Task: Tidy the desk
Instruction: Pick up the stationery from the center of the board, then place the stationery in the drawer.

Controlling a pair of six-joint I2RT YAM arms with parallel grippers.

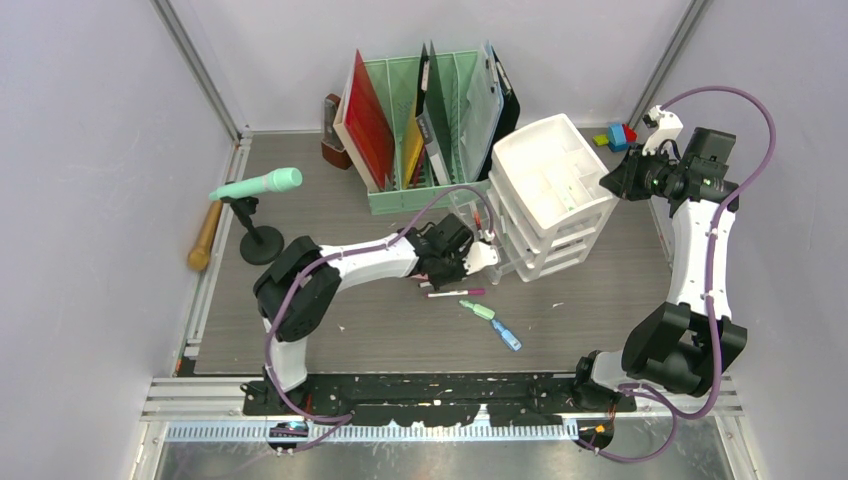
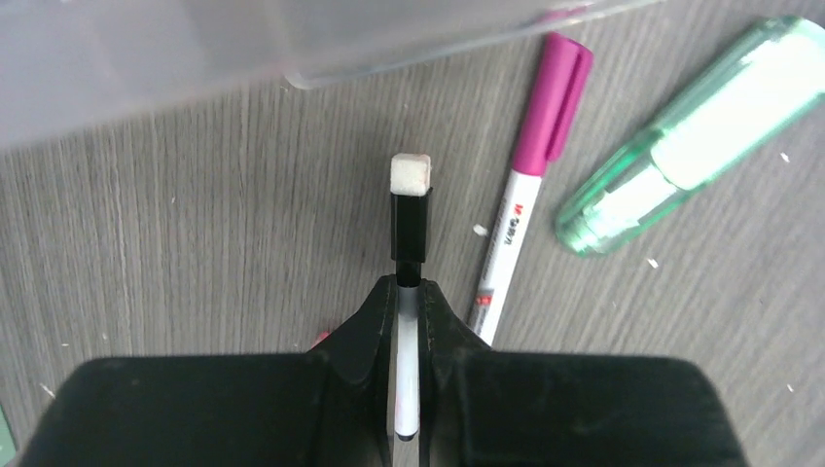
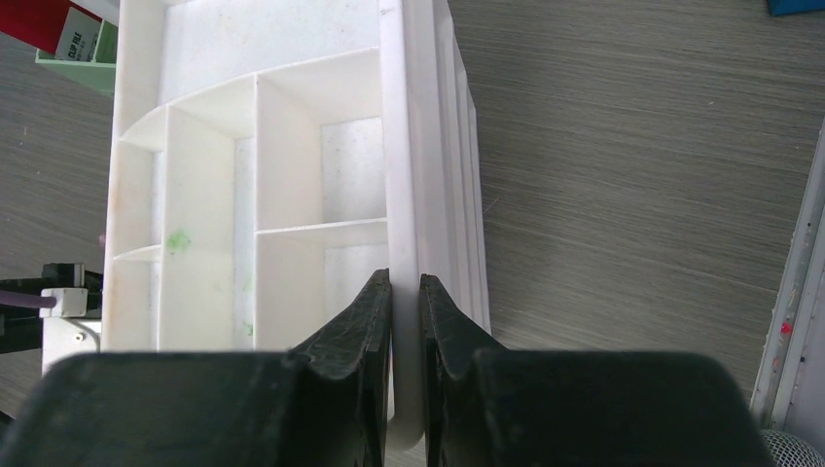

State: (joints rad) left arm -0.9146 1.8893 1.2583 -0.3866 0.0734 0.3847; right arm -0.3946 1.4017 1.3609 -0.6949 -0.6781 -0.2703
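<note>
I will next raise my left gripper outward, turn it over the open clear drawer (image 1: pixel 485 223) and bring the white marker down inside, because that drawer is pulled out.
The desk (image 1: pixel 380 330) is a grey-brown wood-grain top. My left gripper (image 1: pixel 478 250) is shut on a white marker with a black cap and a white end (image 2: pixel 410 209), held low over the desk by the front of the white drawer unit (image 1: pixel 550 190). A magenta-capped marker (image 2: pixel 530 185) and a green tube (image 2: pixel 681 146) lie just to its right; they also show in the top view as the magenta marker (image 1: pixel 456 293) and the green tube (image 1: pixel 483 311). My right gripper (image 1: pixel 612 182) is shut on the right wall of the drawer unit's top tray (image 3: pixel 404 146).
A mint-green file rack (image 1: pixel 425 125) with folders stands behind the drawers. A blue tube (image 1: pixel 507 335) lies near the green one. A green microphone on a black stand (image 1: pixel 258 200) and a wooden stick (image 1: pixel 205 235) are at the left. Coloured blocks (image 1: pixel 618 135) sit at the back right.
</note>
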